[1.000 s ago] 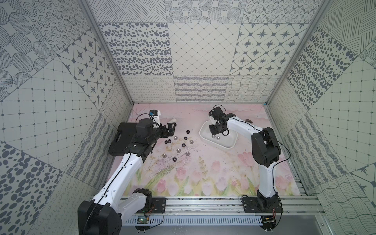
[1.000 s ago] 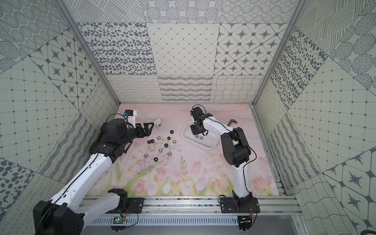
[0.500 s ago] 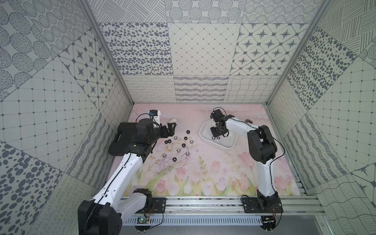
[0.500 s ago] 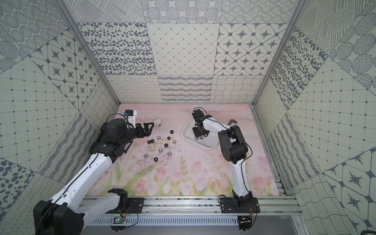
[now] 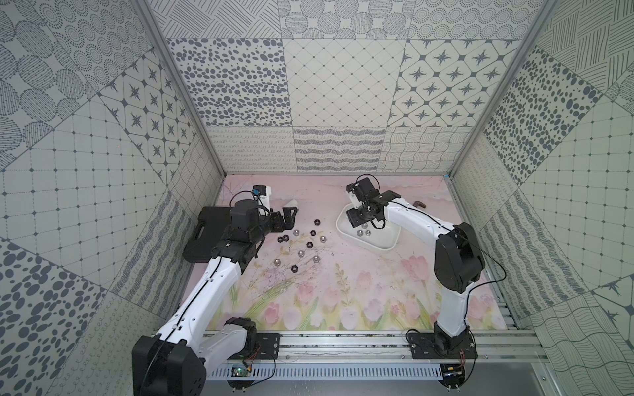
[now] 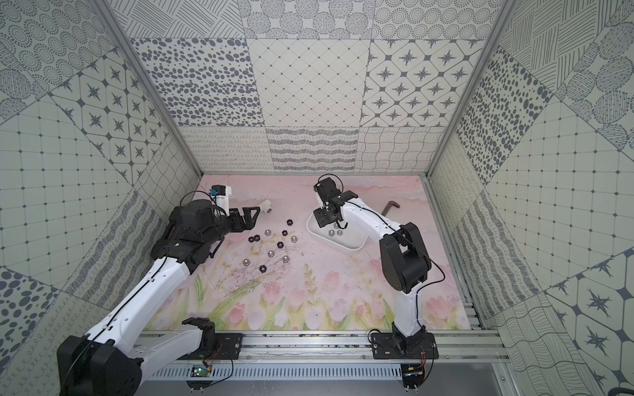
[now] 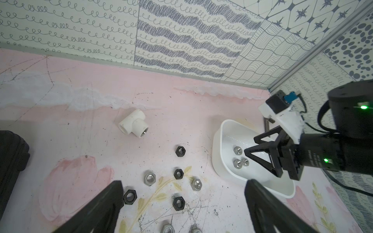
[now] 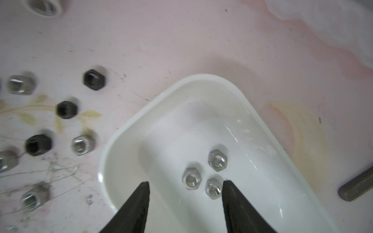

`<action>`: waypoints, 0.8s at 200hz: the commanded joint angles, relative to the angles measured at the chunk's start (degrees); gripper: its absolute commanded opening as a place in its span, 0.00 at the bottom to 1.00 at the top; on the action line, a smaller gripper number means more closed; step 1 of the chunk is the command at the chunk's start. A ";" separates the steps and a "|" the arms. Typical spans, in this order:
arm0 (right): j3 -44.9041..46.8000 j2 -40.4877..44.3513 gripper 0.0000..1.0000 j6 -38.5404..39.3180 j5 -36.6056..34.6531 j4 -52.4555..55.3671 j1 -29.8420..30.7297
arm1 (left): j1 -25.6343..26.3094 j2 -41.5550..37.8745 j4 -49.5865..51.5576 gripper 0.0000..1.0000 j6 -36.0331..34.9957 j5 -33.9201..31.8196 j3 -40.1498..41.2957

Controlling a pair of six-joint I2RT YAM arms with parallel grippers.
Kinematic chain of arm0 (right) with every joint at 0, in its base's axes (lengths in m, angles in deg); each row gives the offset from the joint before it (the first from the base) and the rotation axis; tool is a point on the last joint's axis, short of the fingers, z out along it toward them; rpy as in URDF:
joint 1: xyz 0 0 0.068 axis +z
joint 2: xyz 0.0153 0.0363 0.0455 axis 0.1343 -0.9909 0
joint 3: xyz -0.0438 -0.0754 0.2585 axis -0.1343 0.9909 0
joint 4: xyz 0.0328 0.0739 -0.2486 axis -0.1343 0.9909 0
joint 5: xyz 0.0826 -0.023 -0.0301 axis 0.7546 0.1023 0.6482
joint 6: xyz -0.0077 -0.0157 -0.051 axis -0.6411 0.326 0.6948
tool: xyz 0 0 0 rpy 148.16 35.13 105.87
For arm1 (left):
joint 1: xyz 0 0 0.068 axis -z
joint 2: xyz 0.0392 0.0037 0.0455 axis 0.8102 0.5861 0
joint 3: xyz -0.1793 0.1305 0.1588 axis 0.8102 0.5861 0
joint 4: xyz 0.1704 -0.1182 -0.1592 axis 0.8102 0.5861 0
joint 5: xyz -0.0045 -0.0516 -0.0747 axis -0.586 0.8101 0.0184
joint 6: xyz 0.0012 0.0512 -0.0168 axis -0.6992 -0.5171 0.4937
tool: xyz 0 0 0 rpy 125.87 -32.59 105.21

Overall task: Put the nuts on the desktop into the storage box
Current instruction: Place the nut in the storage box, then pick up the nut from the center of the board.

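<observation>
My right gripper next swings back over the box's rim and down to the outlying silver nut [image 5: 316,259], which lies below, nearer my base, clear of neighbours.
The white storage box [image 5: 377,247] sits at the back right of the pink tulip desktop [image 5: 343,291]. Three silver nuts [image 8: 218,162] lie inside it, close together. My right gripper [image 8: 186,182] hangs open just above them, jaws well apart and nothing between them; it also shows in both top views [image 6: 326,219] and in the left wrist view [image 7: 250,145]. Several silver and black nuts [image 5: 308,245] lie scattered on the desktop left of the box. My left gripper [image 7: 183,182] is open over this cluster, holding nothing, with a black nut [image 7: 178,203] between its fingers' line.
A white T-shaped pipe fitting [image 7: 134,126] lies behind the nuts. The flat black case [image 5: 209,233] sits under my left arm by the left wall. A dark bent rod with a threaded end [image 6: 391,207] lies to the right of the box. The threaded rod end [image 8: 357,188] shows beside the box.
My right gripper has opened above the storage box, and its arm has shifted a little. The left arm has not moved.
</observation>
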 commanded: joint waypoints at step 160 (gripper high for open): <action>-7.73 -14.43 0.61 1.20 8.63 5.18 17.64 | 0.02 -0.41 0.24 0.99 -1.00 -0.26 -0.01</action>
